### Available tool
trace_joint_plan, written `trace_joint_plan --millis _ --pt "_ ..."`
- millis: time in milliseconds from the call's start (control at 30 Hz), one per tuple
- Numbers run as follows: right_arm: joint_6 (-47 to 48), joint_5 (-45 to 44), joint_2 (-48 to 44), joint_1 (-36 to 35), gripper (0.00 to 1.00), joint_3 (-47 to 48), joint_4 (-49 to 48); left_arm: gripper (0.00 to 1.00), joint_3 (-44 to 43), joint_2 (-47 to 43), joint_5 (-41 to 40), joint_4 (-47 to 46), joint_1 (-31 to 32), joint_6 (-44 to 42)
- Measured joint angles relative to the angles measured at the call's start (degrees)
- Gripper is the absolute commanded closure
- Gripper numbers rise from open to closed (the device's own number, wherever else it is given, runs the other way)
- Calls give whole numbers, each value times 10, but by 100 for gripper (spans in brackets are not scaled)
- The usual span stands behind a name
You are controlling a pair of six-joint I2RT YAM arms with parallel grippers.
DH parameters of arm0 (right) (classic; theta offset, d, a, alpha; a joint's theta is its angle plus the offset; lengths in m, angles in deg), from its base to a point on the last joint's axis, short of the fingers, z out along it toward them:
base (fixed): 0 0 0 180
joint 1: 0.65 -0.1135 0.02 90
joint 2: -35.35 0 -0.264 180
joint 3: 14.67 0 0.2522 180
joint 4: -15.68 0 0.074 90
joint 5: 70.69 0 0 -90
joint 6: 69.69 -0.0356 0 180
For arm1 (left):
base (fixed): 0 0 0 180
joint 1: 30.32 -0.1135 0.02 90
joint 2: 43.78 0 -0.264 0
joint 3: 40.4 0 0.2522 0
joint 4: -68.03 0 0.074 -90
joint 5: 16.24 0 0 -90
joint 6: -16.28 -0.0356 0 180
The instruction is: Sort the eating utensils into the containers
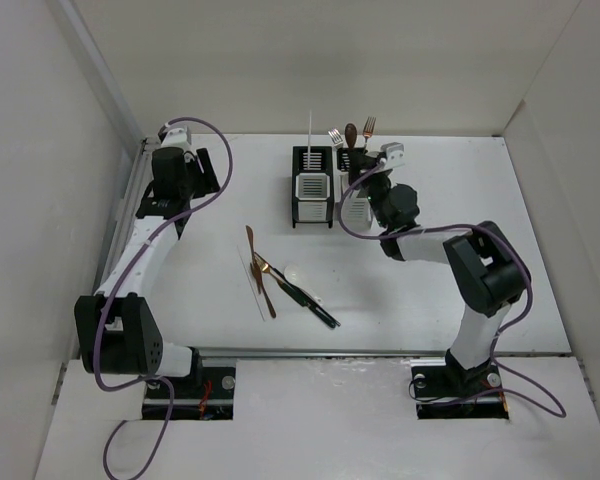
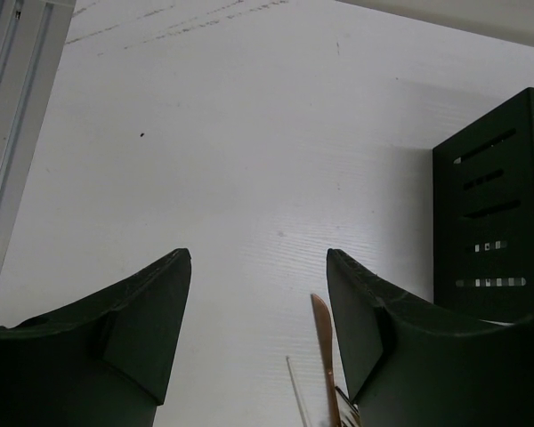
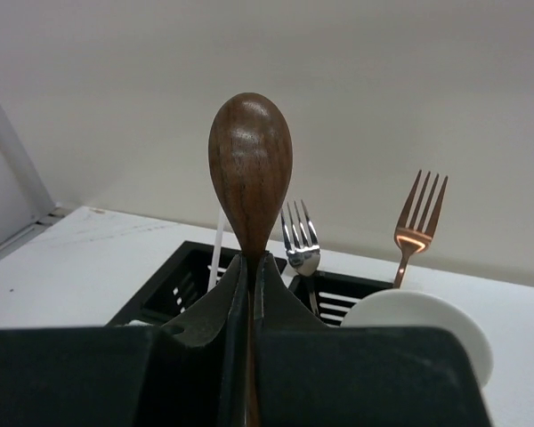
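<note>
The brown wooden spoon's bowl is high above the containers. I will next move my right gripper down, lowering the spoon into the right-hand white container (image 1: 354, 205), and let go.
My right gripper (image 3: 252, 267) is shut on the neck of a brown wooden spoon (image 3: 250, 169), held upright over the right-hand containers (image 1: 354, 205). A silver fork (image 3: 301, 240) and a copper fork (image 3: 418, 218) stand in the right-hand black container, and a white ceramic spoon (image 3: 423, 320) stands in the right-hand white container. The left-hand black container (image 1: 312, 190) holds a white chopstick (image 1: 311, 130). Loose utensils lie mid-table: copper pieces (image 1: 263, 275) and black-handled pieces (image 1: 310, 303). My left gripper (image 2: 258, 258) is open and empty, above the table at the far left (image 1: 218, 180). A copper tip (image 2: 321, 338) shows beside its right finger.
A metal rail (image 1: 130, 215) runs along the table's left side under the left arm. White walls close in the table at the back and on both sides. The black frame of a container (image 2: 498, 222) stands at the right in the left wrist view.
</note>
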Motion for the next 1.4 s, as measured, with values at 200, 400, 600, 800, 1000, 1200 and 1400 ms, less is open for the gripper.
trace_joint_plan --millis 200,400,600,800,1000,1200,1400 --pt "-1 10 30 2 100 4 -27 41 -3 0 0 -4 0 0" --pt "-4 13 60 3 100 -16 -28 41 -3 0 0 -5 0 0" --pt "-6 20 62 3 58 -50 -33 41 -3 0 0 -5 0 0" --pt "-9 31 41 3 36 -72 -31 41 -3 0 0 -7 1 1" --pt "-11 24 -24 3 28 -101 -28 41 -2 -15 0 -7 14 1" --pt "13 -29 -142 -22 28 -113 -10 40 11 -79 3 -8 32 3" --pt "48 -112 -254 -77 30 -112 106 40 40 -153 5 5 36 7"
